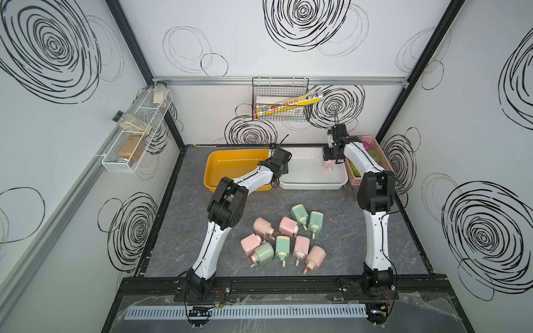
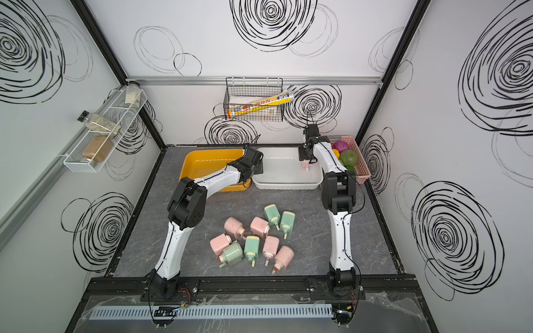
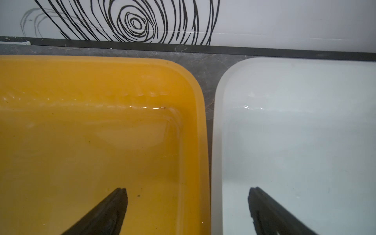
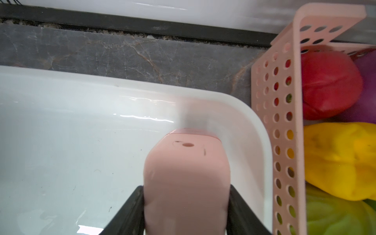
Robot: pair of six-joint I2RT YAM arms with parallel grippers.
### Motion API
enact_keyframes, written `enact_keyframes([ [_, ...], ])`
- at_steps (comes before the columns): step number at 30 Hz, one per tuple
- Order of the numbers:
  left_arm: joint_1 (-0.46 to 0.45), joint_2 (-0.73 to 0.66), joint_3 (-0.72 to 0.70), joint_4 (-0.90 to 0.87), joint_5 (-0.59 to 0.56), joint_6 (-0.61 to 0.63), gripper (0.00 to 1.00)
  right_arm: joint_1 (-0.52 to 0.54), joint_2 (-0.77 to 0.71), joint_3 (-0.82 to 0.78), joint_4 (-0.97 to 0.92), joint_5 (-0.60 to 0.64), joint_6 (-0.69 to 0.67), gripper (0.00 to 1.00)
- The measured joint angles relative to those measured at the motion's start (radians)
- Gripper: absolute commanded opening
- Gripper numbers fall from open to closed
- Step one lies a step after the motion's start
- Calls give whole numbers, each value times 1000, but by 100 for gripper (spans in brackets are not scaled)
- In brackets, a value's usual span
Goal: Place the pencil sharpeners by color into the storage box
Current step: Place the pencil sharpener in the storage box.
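The bare end of the white box by the pink basket is just below my right gripper. My right gripper will lower the pink sharpener into that end and release it.
Several pink and mint green pencil sharpeners lie in a loose pile on the dark table in both top views. My right gripper is shut on one pink sharpener and holds it over the right end of the white storage box, crank stub pointing down. To the left of the white box stands the yellow storage box; the visible parts of both hold nothing. My left gripper hangs open and empty over the seam between the two boxes.
A pink perforated basket of toy fruits and vegetables stands tight against the white box's right side. On the back wall hangs a wire basket with a tube. A white rack of jars is on the left wall.
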Motion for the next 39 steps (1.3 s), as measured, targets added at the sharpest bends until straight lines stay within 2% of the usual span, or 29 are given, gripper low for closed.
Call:
enact_keyframes([
  [5,5,0,-21,2,-11,-4,99,-14,41,64,-24,-18,14,37],
  [12,19,0,-33,0,-20,-11,99,-24,64,75,-52,-17,34,48],
  [23,20,-1,-58,18,-18,-14,99,-26,88,99,-32,-37,52,52],
  [27,20,-1,-59,18,-16,-14,99,-26,89,100,-30,-56,60,66],
  [30,20,-1,-59,18,-16,-14,99,-26,89,100,-32,-60,64,71],
  [35,20,-1,-59,17,-14,-14,99,-26,89,100,-33,-56,68,73],
  [39,20,-1,-59,14,-13,-14,99,-26,89,100,-33,-40,79,66],
])
